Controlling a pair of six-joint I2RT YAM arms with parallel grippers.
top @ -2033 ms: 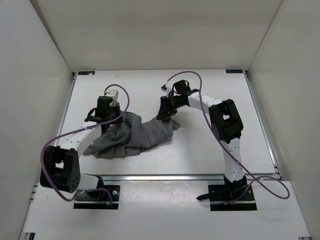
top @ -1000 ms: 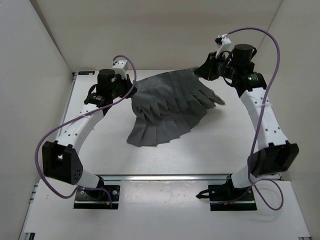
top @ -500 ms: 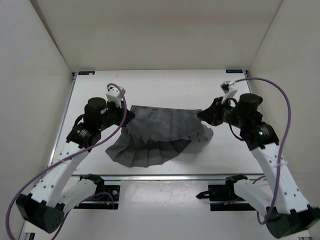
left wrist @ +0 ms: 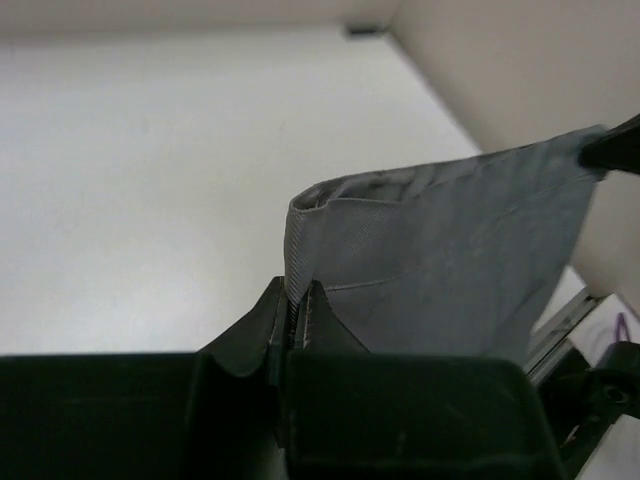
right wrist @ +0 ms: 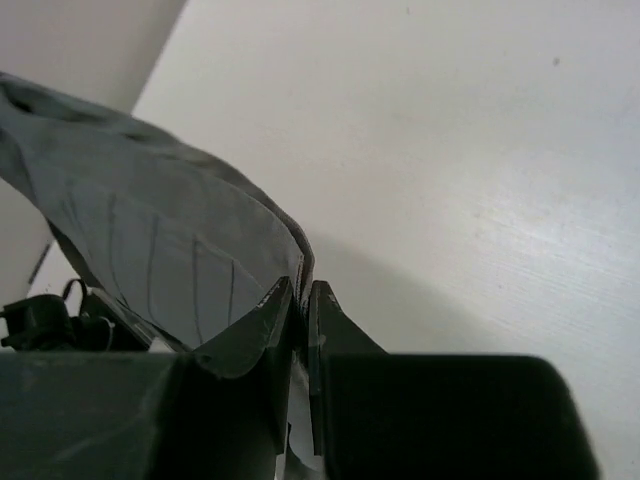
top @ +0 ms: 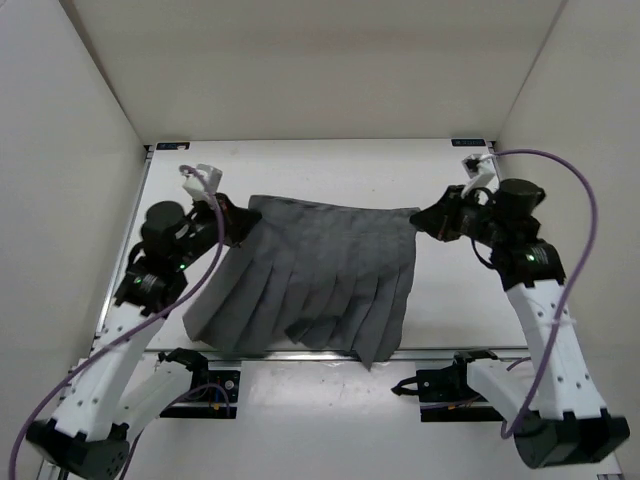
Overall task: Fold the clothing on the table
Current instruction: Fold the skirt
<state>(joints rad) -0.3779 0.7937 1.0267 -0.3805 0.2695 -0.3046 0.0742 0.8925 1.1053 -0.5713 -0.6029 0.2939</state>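
The skirt still hangs above the table, so the left gripper next needs to bring the waistband corner it holds down, then outward toward the bare tabletop beyond, and then let go of it.
The clothing [top: 325, 265], a grey pleated skirt, hangs stretched wide above the white table [top: 300, 165]. Its waistband runs straight between both arms, and the pleats fall toward the near edge, the hem reaching over the front rail. My left gripper [top: 240, 222] is shut on the clothing's left waistband corner [left wrist: 300, 235]; in the left wrist view my gripper [left wrist: 296, 300] pinches the band's folded edge. My right gripper [top: 422, 220] is shut on the right waistband corner. In the right wrist view my gripper [right wrist: 300, 295] clamps the clothing [right wrist: 150, 240], which sags away to the left.
Plain white upright walls [top: 70, 150] close in the left, right and back sides. Metal rails [top: 320, 353] run along the table's near edge, with both arm bases [top: 190, 385] bolted just in front. Purple cables [top: 585, 230] loop off each arm.
Both arms have pulled back toward the near edge and moved apart, lifting the waistband. The skirt, bunched and partly doubled over half a second ago, now hangs spread flat with its pleats down.
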